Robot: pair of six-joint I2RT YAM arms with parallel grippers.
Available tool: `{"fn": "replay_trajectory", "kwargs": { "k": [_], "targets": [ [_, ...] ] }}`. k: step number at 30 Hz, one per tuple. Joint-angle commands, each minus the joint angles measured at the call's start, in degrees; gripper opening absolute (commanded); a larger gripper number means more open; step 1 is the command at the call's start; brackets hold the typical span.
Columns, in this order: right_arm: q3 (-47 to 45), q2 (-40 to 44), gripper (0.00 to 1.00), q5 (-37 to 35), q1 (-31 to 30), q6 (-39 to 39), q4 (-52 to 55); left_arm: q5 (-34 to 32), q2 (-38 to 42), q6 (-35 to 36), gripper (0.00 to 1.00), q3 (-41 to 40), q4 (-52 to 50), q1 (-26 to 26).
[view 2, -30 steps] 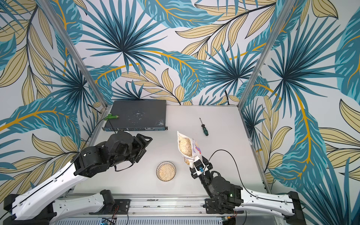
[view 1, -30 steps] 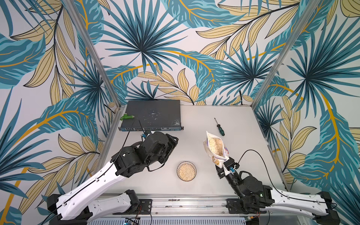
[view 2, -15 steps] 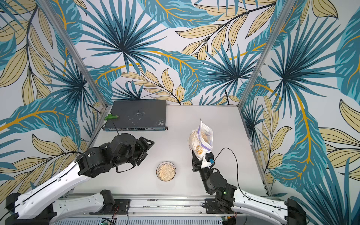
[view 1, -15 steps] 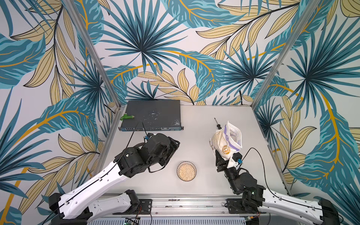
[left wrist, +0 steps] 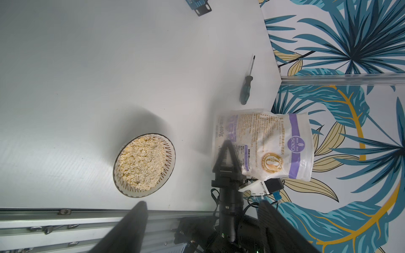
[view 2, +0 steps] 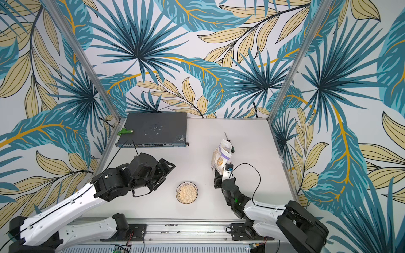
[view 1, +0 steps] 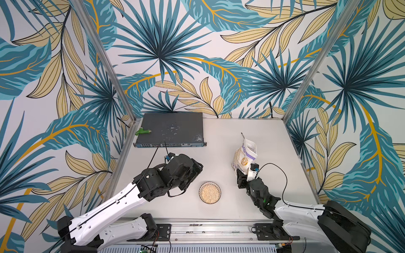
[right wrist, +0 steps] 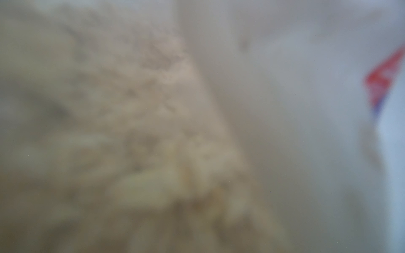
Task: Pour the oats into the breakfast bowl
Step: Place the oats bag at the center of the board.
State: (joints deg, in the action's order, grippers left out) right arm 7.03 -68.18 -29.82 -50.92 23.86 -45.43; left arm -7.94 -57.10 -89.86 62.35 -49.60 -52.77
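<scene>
The bare tabletop between bag and bowl lies below my right gripper, so I will next move it down and toward the bowl's side to release the bag.
The bag of oats stands upright at the right, its purple-and-white label and gold emblem clear in the left wrist view. My right gripper is shut on its lower end; the right wrist view shows only blurred flakes. The breakfast bowl sits at the front centre, filled with oats. My left gripper hangs open to the left of the bowl, with nothing between its fingers.
A dark grey network switch lies at the back left with a green tool on it. A screwdriver lies just behind the bag. Metal posts and patterned walls close in the table on three sides.
The bag has swung from leaning over, oats side showing, to upright, and the right arm has lowered. The left gripper's jaws have stayed as open as before and it has shifted slightly.
</scene>
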Motion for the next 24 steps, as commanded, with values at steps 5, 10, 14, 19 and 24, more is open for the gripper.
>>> {"fn": "replay_trajectory", "kwargs": {
  "k": [5,10,14,19,24],
  "targets": [
    [3.7,-12.2,0.00,4.5,0.7,1.8,-22.8,-2.0,4.9,9.8,0.88,-7.0,3.8,0.1],
    [5.9,-20.7,0.00,7.1,0.8,2.0,-25.8,-2.2,5.0,18.2,0.91,-9.5,3.5,0.1],
    [6.6,-24.7,0.19,4.8,0.7,4.8,-24.0,-2.2,4.4,26.7,0.97,-10.2,3.0,0.2],
    [5.4,-27.1,0.35,4.3,0.8,7.0,-23.7,-2.3,4.5,30.5,0.99,-11.9,3.2,0.2],
    [6.8,-29.5,0.42,4.9,-0.2,6.8,-20.8,-0.5,4.5,30.4,0.99,-14.3,5.4,0.2]
  ]
}}
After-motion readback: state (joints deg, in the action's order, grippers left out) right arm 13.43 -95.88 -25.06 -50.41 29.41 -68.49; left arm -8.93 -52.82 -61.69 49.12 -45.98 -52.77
